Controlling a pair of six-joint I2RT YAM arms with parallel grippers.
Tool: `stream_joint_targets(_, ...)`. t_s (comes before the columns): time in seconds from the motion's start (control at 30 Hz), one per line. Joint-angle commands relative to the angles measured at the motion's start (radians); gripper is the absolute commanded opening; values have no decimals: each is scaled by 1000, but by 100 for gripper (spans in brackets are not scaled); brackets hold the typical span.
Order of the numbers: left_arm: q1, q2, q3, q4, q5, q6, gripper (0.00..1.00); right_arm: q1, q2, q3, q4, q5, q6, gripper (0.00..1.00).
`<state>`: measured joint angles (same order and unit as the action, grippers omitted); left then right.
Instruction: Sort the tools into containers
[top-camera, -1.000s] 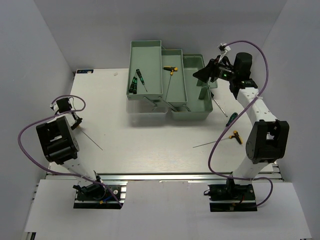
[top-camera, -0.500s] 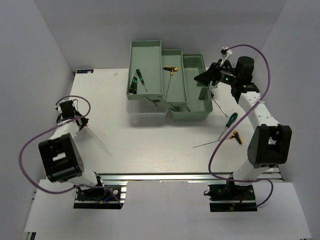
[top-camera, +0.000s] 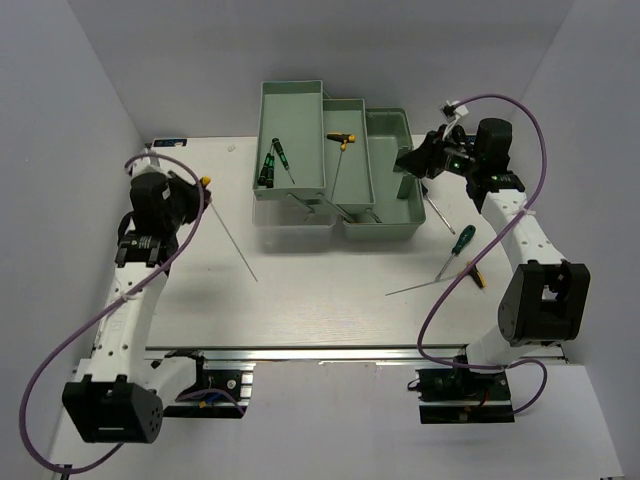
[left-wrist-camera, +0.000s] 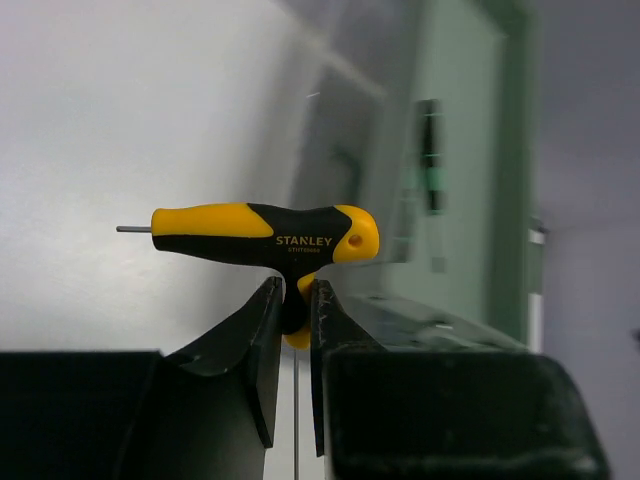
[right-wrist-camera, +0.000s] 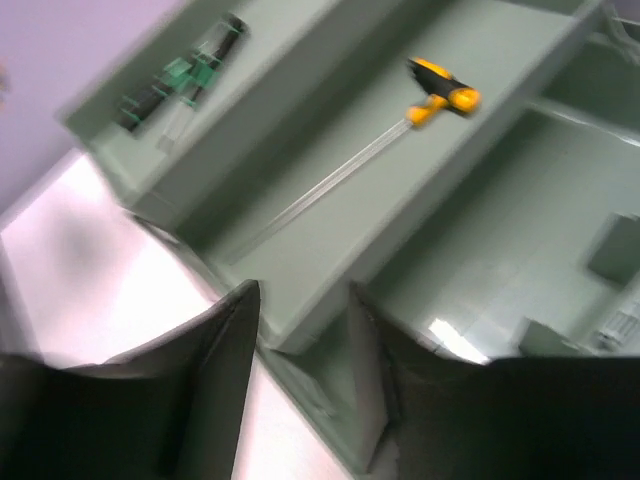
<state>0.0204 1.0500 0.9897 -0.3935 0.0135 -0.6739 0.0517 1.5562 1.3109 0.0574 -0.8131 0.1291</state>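
Note:
Next, the left gripper swings to the right in the top view over the middle tray (top-camera: 352, 195), lowers and releases, since that tray holds a matching tool.
My left gripper (top-camera: 196, 190) is shut on a yellow-black T-handle tool (left-wrist-camera: 265, 232) at its stem, above the table left of the trays. Its long thin shaft (top-camera: 233, 240) hangs down towards the table. My right gripper (top-camera: 408, 160) is open and empty over the right mint-green tray (top-camera: 392, 215); its gap shows in the right wrist view (right-wrist-camera: 300, 330). The left tray (top-camera: 290, 100) holds three green screwdrivers (top-camera: 268, 165). The middle tray (top-camera: 352, 195) holds a yellow T-handle tool (top-camera: 342, 138), also seen in the right wrist view (right-wrist-camera: 443, 88).
On the table right of the trays lie a green screwdriver (top-camera: 463, 238), a yellow-black tool (top-camera: 472, 272), a long thin rod (top-camera: 425, 287) and another thin rod (top-camera: 438, 212). White walls close in on three sides.
My left arm has swung away from the near left edge towards the trays, carrying the T-handle tool higher and to the right. My right gripper has shifted slightly right over the right tray.

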Motion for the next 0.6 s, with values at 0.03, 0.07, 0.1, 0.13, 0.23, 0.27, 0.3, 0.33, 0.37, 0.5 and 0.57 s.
stream_joint_targets(0.03, -138, 8, 243, -1, 28, -33, 0, -10, -13, 24, -166, 159, -179, 17)
stream_joint_targets(0.07, -167, 78, 285, 16, 42, -30, 0, -12, -13, 22, -175, 214, -195, 0)
stream_joint_targets(0.1, -234, 125, 331, 36, 51, -26, 0, -16, -15, 13, -182, 232, -209, 0)
stream_joint_targets(0.13, -269, 178, 437, 65, 68, -6, 0, -21, -16, 8, -188, 251, -233, 0)
stream_joint_targets(0.23, -382, 433, 725, 78, 97, 54, 0, -35, -18, -18, -208, 275, -272, 0)
stream_joint_targets(0.27, -402, 505, 809, 70, 115, 69, 0, -39, -19, -24, -215, 290, -273, 0)
stream_joint_targets(0.3, -427, 644, 890, 59, 126, 83, 0, -39, -22, -45, -220, 298, -273, 0)
stream_joint_targets(0.33, -435, 713, 970, 45, 144, 100, 0, -70, -25, -56, -222, 302, -272, 0)
stream_joint_targets(0.37, -441, 778, 1124, 39, 164, 109, 0, -79, -33, -64, -232, 311, -266, 6)
stream_joint_targets(0.5, -470, 1072, 1388, 50, 164, 146, 0, -137, -64, -119, -255, 331, -261, 18)
stream_joint_targets(0.57, -484, 1107, 1371, 137, 122, 158, 0, -151, -90, -154, -271, 338, -275, 20)
